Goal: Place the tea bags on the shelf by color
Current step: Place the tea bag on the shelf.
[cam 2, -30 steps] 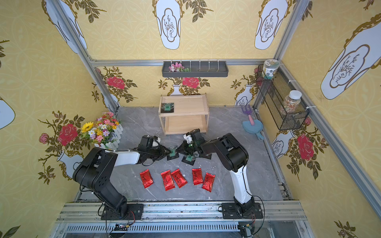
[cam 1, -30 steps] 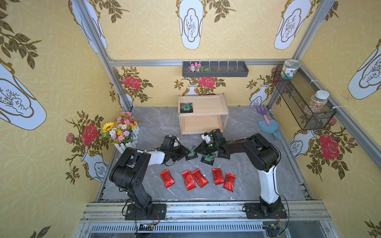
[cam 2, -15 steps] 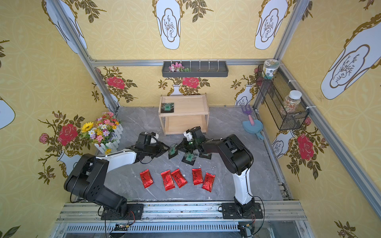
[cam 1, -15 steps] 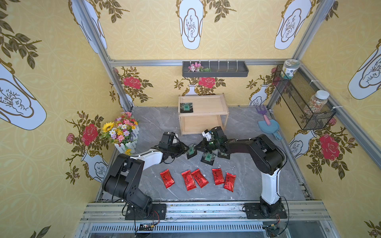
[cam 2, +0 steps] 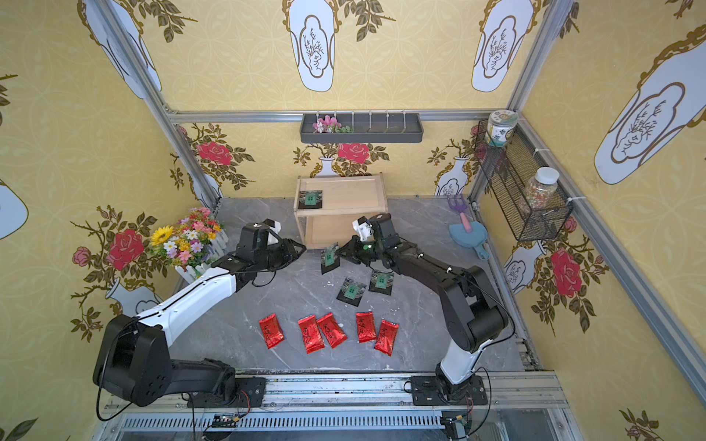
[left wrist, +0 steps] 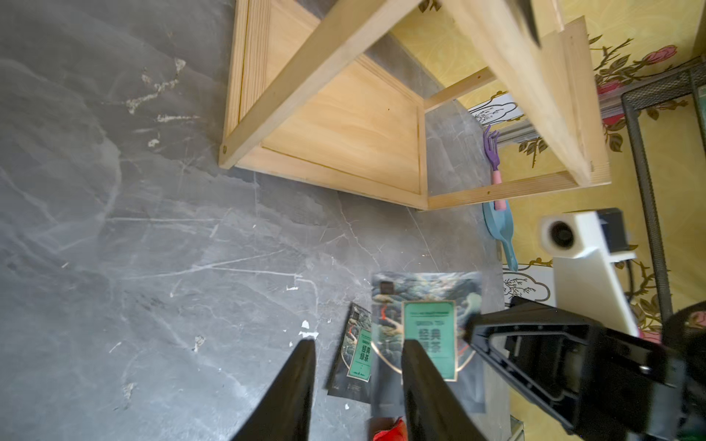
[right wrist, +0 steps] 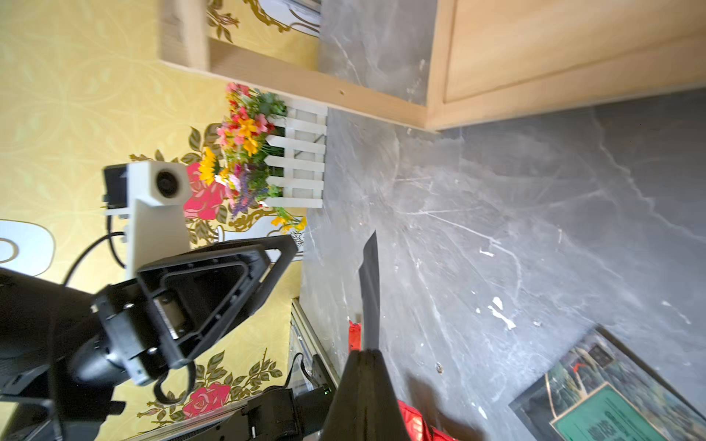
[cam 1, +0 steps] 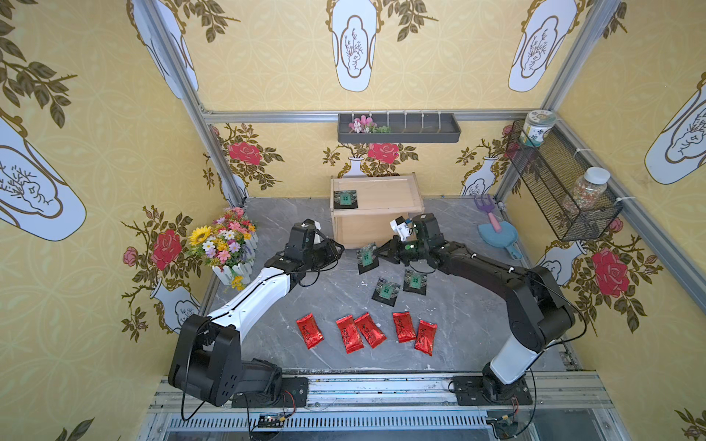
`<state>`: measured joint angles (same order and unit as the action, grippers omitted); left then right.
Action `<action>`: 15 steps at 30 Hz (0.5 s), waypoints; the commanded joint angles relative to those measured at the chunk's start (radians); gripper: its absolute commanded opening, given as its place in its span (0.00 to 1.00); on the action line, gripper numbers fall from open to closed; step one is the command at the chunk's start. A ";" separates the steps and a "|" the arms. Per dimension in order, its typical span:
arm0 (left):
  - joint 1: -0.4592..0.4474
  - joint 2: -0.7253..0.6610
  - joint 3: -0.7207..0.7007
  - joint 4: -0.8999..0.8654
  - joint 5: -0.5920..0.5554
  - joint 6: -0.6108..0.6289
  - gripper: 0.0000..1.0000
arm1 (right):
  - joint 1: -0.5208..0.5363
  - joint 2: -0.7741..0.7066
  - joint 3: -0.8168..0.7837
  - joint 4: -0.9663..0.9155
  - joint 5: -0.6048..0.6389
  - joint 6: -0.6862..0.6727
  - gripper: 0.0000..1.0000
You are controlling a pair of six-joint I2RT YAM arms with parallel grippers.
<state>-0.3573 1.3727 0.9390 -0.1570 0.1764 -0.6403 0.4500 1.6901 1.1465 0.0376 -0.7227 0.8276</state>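
Observation:
I should next move my right gripper up and outward onto the bare wood beside the black tea bag on the top level and let go of its tea bag [cam 1: 366, 257] there, because that color lies there.
My right gripper [cam 1: 379, 253] is shut on the edge of a black tea bag [cam 1: 366, 257], which hangs upright above the table in front of the wooden shelf [cam 1: 397, 191]. In the right wrist view this sachet [right wrist: 370, 290] shows edge-on between the closed fingers. My left gripper [cam 1: 339, 247] is open, a little left of the sachet and not touching it. Another black sachet [cam 1: 345, 199] lies on the shelf's top tier at its left end. Two more black sachets [cam 1: 386, 291] [cam 1: 415, 281] lie on the table. Several red packets [cam 1: 366, 330] form a row nearer the front.
A flower pot with a white fence [cam 1: 225, 248] stands at the left. A blue scoop and a purple rake [cam 1: 496, 233] lie at the right. A wire basket with jars [cam 1: 561, 191] and a dark wall tray [cam 1: 399, 130] hang on the walls.
The right gripper has shut on the black sachet and carried it up towards the shelf. The left gripper has also risen, staying part open and empty.

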 commanded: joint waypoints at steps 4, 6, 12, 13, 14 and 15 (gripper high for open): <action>0.001 0.010 0.092 -0.046 0.001 0.033 0.43 | -0.021 -0.016 0.174 -0.166 -0.028 -0.066 0.00; 0.001 0.015 0.116 -0.047 0.004 0.039 0.43 | -0.036 -0.003 0.234 -0.187 -0.039 -0.065 0.00; 0.001 0.068 0.183 -0.048 0.014 0.058 0.44 | -0.087 0.097 0.456 -0.243 -0.035 -0.086 0.00; 0.001 0.077 0.193 -0.049 0.014 0.063 0.43 | -0.093 0.123 0.502 -0.265 -0.027 -0.097 0.00; 0.002 0.082 0.201 -0.049 0.014 0.066 0.43 | -0.099 0.145 0.539 -0.273 -0.025 -0.098 0.00; 0.002 0.090 0.209 -0.049 0.014 0.071 0.43 | -0.105 0.171 0.574 -0.277 -0.024 -0.097 0.00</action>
<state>-0.3573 1.4467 1.1328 -0.1936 0.1799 -0.5995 0.3550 1.8236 1.6581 -0.2016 -0.7536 0.7551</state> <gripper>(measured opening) 0.435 0.068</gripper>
